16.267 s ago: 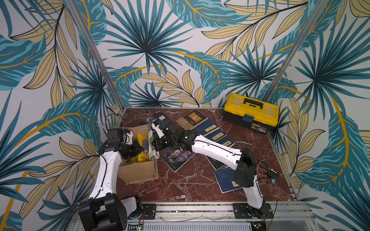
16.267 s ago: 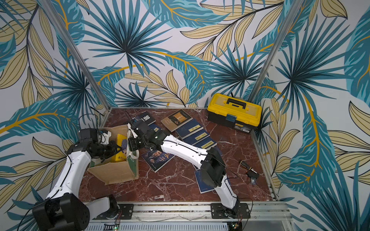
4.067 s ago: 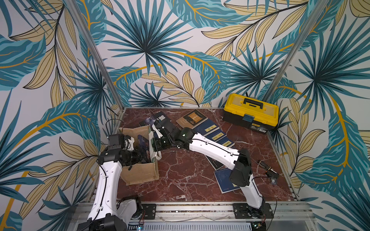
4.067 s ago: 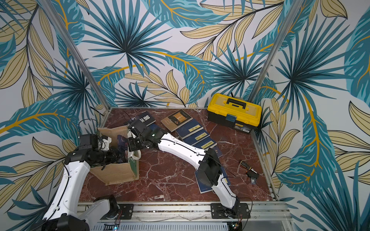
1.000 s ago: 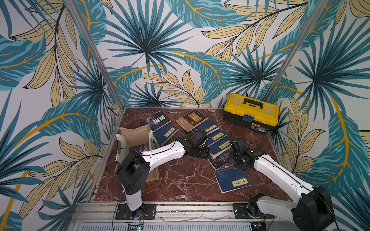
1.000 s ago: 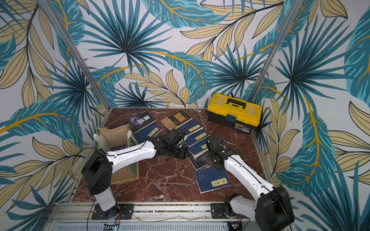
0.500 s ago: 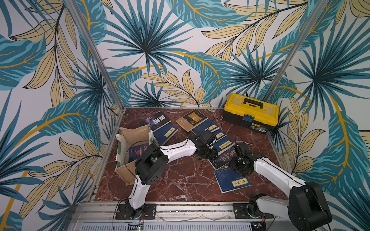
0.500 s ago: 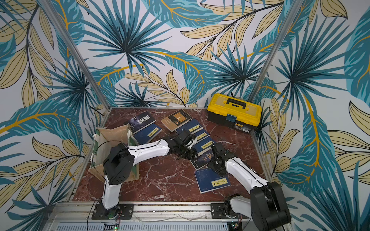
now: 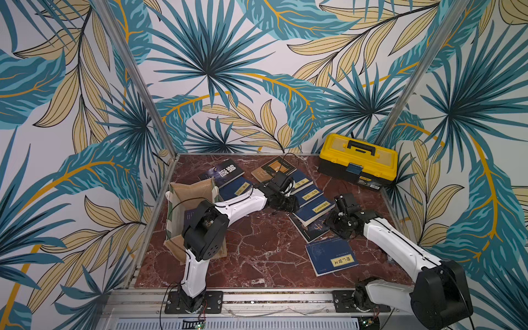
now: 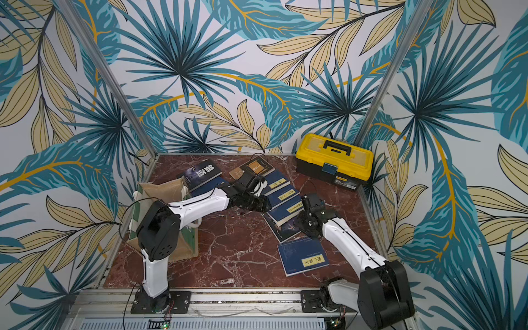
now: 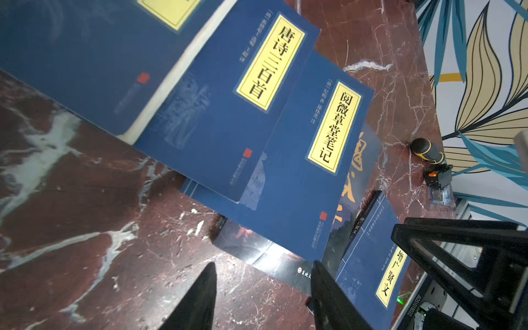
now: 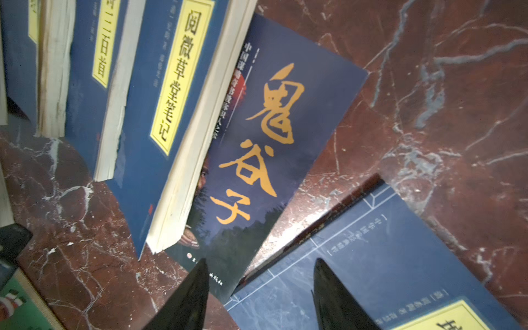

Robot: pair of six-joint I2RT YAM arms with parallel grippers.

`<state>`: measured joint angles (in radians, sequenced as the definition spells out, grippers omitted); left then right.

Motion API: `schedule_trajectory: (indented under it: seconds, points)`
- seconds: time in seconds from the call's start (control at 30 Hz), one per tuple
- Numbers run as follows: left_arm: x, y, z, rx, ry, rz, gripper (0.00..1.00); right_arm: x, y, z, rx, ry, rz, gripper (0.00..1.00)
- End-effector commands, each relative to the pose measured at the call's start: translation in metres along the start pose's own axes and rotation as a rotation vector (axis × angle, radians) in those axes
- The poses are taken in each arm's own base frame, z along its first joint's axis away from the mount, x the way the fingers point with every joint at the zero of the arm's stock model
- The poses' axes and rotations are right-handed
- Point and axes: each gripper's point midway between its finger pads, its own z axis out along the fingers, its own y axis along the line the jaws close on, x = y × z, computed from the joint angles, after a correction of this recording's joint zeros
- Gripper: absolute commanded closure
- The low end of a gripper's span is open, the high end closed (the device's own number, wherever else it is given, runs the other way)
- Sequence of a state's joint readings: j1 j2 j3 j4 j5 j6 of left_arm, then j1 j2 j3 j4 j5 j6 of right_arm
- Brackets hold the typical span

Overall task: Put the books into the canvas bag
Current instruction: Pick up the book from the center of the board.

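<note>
My right gripper moves outward and down onto that exposed page edge (image 9: pixel 318 217) (image 12: pixel 190 166) next, because the row's near navy book shows its pages above the dark book.
The canvas bag (image 9: pixel 194 191) (image 10: pixel 160 190) stands open at the left with a dark blue book (image 9: pixel 190 217) inside. Navy books with yellow labels (image 9: pixel 313 204) (image 11: pixel 257 71) lie overlapped in a row mid-table. A dark book with orange lettering (image 12: pixel 257 148) (image 9: pixel 315 228) lies under the row's near end. Another navy book (image 9: pixel 333 258) lies in front. My left gripper (image 11: pixel 264 264) (image 9: pixel 290 205) is open, low over bare marble at the dark book's corner. My right gripper (image 12: pixel 260 261) (image 9: pixel 335 224) is open above the dark book's corner and the front navy book.
A yellow-and-black toolbox (image 9: pixel 358 161) sits at the back right. A dark book (image 9: pixel 225 173) and a tan-brown book (image 9: pixel 273 168) lie at the back. A small yellow-and-black tool (image 11: pixel 427 151) lies by the right wall. Walls close in three sides.
Both grippers have left the bag and come to the books mid-table. Over the last second the left arm reached farther along the row, and the right gripper stayed close to the dark book.
</note>
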<state>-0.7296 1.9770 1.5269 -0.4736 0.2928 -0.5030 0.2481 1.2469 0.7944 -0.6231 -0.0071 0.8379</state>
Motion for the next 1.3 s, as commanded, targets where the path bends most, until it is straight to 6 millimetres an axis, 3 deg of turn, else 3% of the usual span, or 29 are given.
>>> schedule_trajectory:
  seconds: [0.0,0.3,0.73,0.93,1.1,1.27]
  points:
    - [-0.013,-0.021,-0.006,0.047,-0.029,0.052,0.46,-0.006,0.021,0.007,-0.071,0.013,0.036,0.40]
    - [-0.013,-0.021,0.020,0.072,0.012,0.039,0.46,-0.012,0.050,0.034,-0.168,0.073,0.128,0.40]
    - [0.009,-0.007,0.061,0.078,0.103,0.003,0.47,-0.027,0.045,0.054,-0.200,0.075,0.235,0.38]
    - [0.021,-0.003,0.068,0.074,0.134,-0.008,0.47,-0.029,0.043,0.068,-0.194,0.089,0.260,0.38]
    - [0.030,0.000,0.068,0.072,0.154,-0.016,0.49,-0.035,0.053,0.077,-0.241,0.089,0.277,0.38]
    - [0.035,-0.001,0.065,0.068,0.158,-0.015,0.49,-0.039,0.059,0.079,-0.288,0.070,0.307,0.47]
